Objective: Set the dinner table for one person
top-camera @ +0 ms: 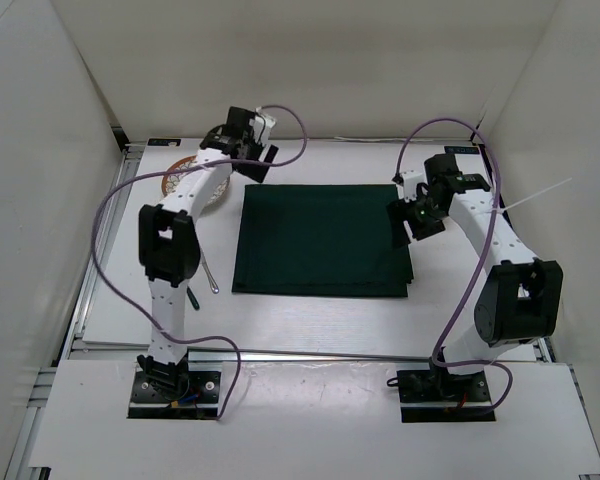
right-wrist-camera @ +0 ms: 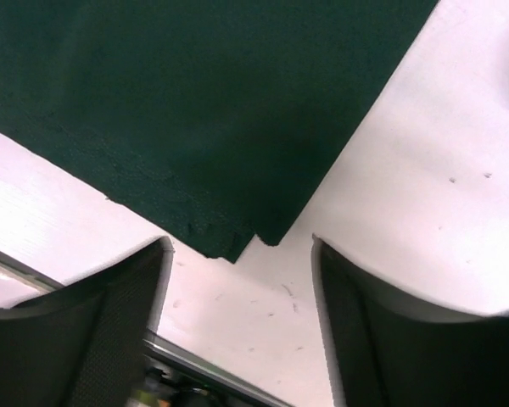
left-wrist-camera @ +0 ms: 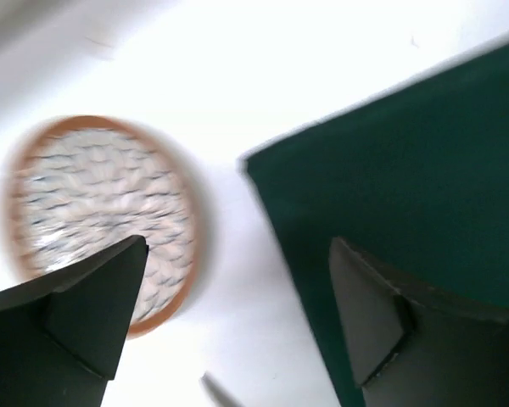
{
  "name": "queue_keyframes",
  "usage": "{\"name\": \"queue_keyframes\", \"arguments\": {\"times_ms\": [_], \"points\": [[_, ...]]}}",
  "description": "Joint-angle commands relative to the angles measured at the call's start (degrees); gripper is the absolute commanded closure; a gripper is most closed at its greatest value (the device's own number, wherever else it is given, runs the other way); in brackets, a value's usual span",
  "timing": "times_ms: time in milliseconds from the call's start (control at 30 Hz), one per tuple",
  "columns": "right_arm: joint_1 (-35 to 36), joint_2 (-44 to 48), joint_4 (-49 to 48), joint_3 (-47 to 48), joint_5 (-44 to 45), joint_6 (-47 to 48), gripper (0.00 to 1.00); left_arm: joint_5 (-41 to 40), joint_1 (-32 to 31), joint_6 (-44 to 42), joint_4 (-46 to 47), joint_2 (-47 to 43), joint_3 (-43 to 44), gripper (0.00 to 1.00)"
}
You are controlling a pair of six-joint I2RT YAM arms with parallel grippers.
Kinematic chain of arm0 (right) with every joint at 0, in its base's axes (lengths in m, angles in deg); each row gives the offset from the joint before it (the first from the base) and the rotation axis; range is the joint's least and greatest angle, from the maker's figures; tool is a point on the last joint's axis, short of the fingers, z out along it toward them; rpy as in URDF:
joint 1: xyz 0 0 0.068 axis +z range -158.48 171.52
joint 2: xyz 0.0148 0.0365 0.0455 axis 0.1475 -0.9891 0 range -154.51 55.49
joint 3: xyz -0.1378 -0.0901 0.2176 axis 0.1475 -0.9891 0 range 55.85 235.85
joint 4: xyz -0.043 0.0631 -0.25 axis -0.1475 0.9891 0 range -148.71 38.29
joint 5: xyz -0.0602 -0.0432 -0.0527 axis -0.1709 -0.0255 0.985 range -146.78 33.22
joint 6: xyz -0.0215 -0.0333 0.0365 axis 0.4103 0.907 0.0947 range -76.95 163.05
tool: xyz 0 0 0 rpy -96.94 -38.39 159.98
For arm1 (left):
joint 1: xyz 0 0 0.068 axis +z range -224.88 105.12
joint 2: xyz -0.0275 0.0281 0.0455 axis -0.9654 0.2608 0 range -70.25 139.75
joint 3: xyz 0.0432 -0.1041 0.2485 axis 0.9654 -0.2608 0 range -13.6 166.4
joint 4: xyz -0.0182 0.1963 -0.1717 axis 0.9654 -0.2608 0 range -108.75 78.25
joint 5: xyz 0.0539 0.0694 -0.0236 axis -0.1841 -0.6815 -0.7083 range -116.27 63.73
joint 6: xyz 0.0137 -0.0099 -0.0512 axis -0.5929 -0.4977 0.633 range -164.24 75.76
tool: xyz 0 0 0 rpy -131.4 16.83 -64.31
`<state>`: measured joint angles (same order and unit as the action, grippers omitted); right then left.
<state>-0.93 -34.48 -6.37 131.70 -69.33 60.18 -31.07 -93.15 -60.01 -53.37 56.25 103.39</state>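
The plate lies off the cloth, so my left gripper will next swing past the plate, away from the cloth, and then go down onto the plate's rim facing the side (top-camera: 166,181) (left-wrist-camera: 17,248).
The white dinner table (top-camera: 310,318) holds a dark green cloth (top-camera: 322,240) spread flat at its middle. A round plate (top-camera: 183,178) with an orange rim and a white patterned middle lies at the back left, partly hidden by my left arm; it also shows in the left wrist view (left-wrist-camera: 93,203). My left gripper (top-camera: 260,158) is open and empty above the bare table between the plate and the cloth's back left corner (left-wrist-camera: 407,186). My right gripper (top-camera: 412,225) is open and empty above the cloth's right edge; its wrist view shows the cloth's corner (right-wrist-camera: 237,242).
A thin metal utensil (top-camera: 209,272) lies on the table left of the cloth, with a dark handle (top-camera: 192,298) near it. White walls enclose the table on three sides. A metal rail (right-wrist-camera: 195,365) runs along the table's edge.
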Motion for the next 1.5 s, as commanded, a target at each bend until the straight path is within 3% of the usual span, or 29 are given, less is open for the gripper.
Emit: {"name": "queue_keyframes", "arguments": {"times_ms": [0, 33, 100, 167, 267, 367, 533, 933, 1300, 1400, 1433, 1467], "points": [[-1.7, 3.7, -1.5, -0.3, -0.5, 1.0, 0.10, -8.9, 0.0, -0.1, 1.0, -17.1, -1.5, 0.00], [-2.2, 4.4, -0.1, -0.3, -1.6, 1.6, 0.00, -10.7, 1.0, -0.9, 1.0, -20.6, -3.9, 0.00], [-4.4, 6.8, 2.0, -1.8, -4.4, 6.2, 0.00, -11.1, 6.4, -0.2, -0.1, -24.3, -12.2, 0.00], [-5.0, 9.0, 5.2, -1.8, -5.7, 11.2, 0.00, -5.9, 11.1, 2.0, -4.3, -27.7, -16.6, 0.00], [-6.9, 7.5, 11.2, -0.4, -1.2, 15.0, 0.00, 4.8, 19.6, 4.3, -8.1, -27.0, -16.6, 0.00], [-10.5, 5.3, 17.0, 4.4, -3.7, 15.7, 0.00, 16.4, 28.0, 5.6, -7.2, -24.8, -17.1, 0.00], [-11.9, 5.9, 22.3, 7.8, -4.2, 15.7, 0.00, 21.8, 34.7, 5.6, -4.9, -17.0, -14.4, 0.01], [-11.9, 6.7, 28.5, 17.4, 2.5, 17.1, 0.00, 28.8, 36.5, 12.7, -1.8, 2.9, -0.5, 0.01], [-10.7, 5.0, 31.0, 24.2, 2.5, 12.3, 0.00, 26.4, 35.4, 16.6, -1.3, 12.7, 5.9, 0.06], [-10.7, 5.0, 30.5, 23.3, 4.6, 12.3, 0.02, 26.4, 34.9, 17.3, -0.7, 14.3, 7.2, 0.20], [-10.7, 5.0, 30.5, 22.5, 5.3, 12.3, 0.02, 26.4, 34.3, 17.3, -0.7, 14.8, 7.9, 0.34], [-10.7, 5.0, 29.9, 22.5, 5.3, 12.3, 0.02, 26.4, 34.3, 18.7, -0.7, 15.5, 7.9, 0.59]]}}
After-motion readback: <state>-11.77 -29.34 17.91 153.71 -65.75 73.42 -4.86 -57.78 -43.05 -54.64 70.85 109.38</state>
